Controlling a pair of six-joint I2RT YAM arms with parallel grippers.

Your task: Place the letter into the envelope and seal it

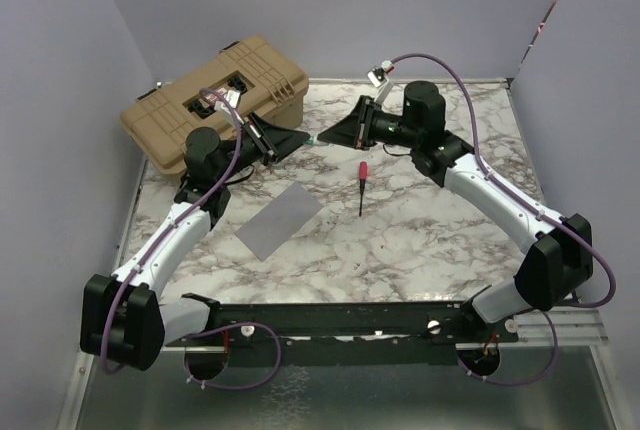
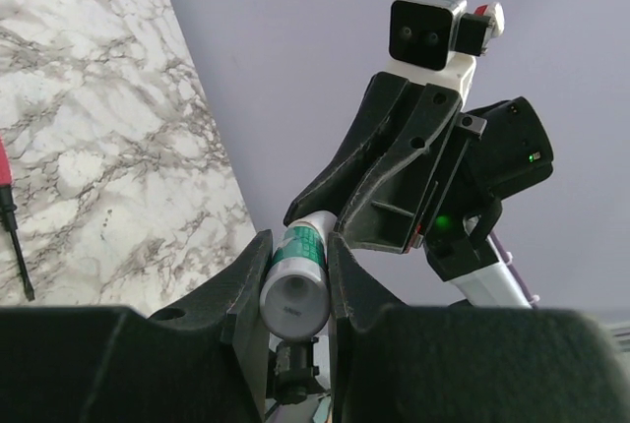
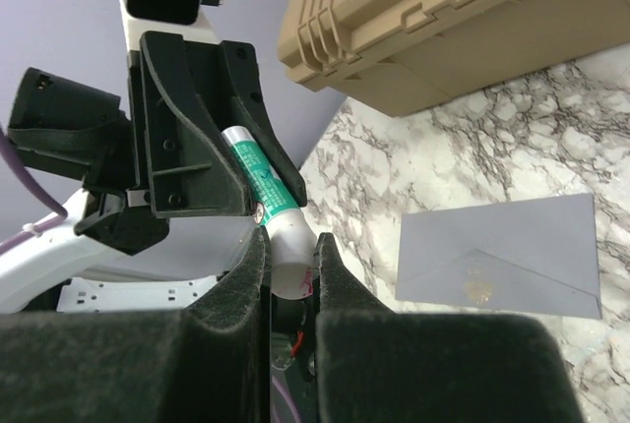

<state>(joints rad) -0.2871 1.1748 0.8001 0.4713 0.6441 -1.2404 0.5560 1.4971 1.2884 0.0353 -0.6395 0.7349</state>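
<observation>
The bare marble [image 1: 314, 175] [image 3: 616, 203] beside the envelope's far corner is below my right gripper, so the gripper should tilt and go down to let go of the glue stick there.
The pale grey envelope [image 1: 280, 222] lies flat on the marble table, left of centre. In the right wrist view the envelope [image 3: 502, 256] shows its triangular flap lying down, with a small yellowish mark at the tip. The tan letter is not in view. A green-and-white glue stick [image 1: 314, 139] hangs in the air between both grippers. My left gripper [image 2: 295, 246] is shut on its body [image 2: 295, 280]. My right gripper [image 3: 288, 246] is shut on its white end [image 3: 290, 251]. Both grippers meet above the far middle of the table, the left gripper [image 1: 297, 138] facing the right gripper [image 1: 336, 134].
A big tan hard-plastic case [image 1: 215, 100] stands at the far left, close behind the left gripper. A red-handled screwdriver [image 1: 361, 186] lies near the table's centre, right of the envelope. Purple walls close in the left, back and right sides.
</observation>
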